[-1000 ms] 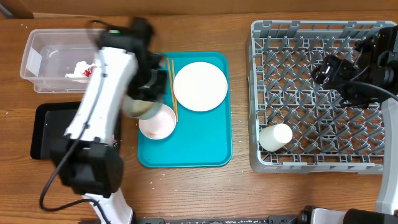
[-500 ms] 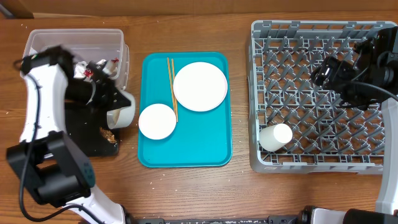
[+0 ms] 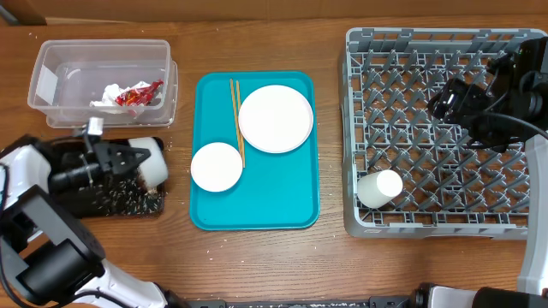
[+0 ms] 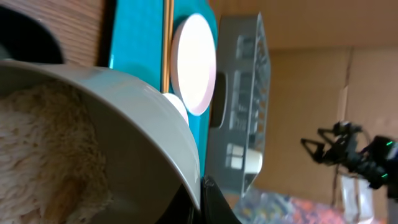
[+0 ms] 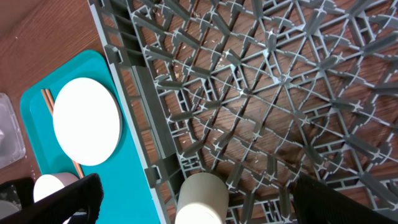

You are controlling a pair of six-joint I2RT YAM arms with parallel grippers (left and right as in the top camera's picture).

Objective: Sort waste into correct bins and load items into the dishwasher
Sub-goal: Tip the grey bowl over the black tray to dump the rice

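I will move my left gripper over and lower the bowl onto the bare near part of the teal tray, since that part is to its right in the overhead view.
My left gripper (image 3: 128, 161) is shut on the rim of a pale bowl (image 3: 151, 162), tipped on its side over the black tray (image 3: 64, 154). The left wrist view shows rice inside the bowl (image 4: 93, 124), with my fingers (image 4: 202, 196) pinching its rim. Loose rice lies on the black tray. The clear tub (image 3: 51, 68) holds the napkin (image 3: 107, 96) and red wrapper (image 3: 141, 92). The plate (image 3: 275, 118), chopsticks (image 3: 236, 120) and second bowl (image 3: 216, 166) sit on the teal tray (image 3: 282, 197). The cup (image 3: 379, 188) lies in the grey rack (image 3: 445, 214). My right gripper (image 3: 449, 96) hovers open above the rack.
The right wrist view shows the rack's pegs (image 5: 267, 81), the cup (image 5: 202, 199) lying at its near left corner, and the plate (image 5: 86, 121) on the teal tray (image 5: 134, 180). A few rice grains lie on the wood (image 3: 210, 252) in front of the teal tray.
My left arm swung from the teal tray out to the left with the bowl and tipped it over the black tray, where rice now lies. The right arm has not moved.
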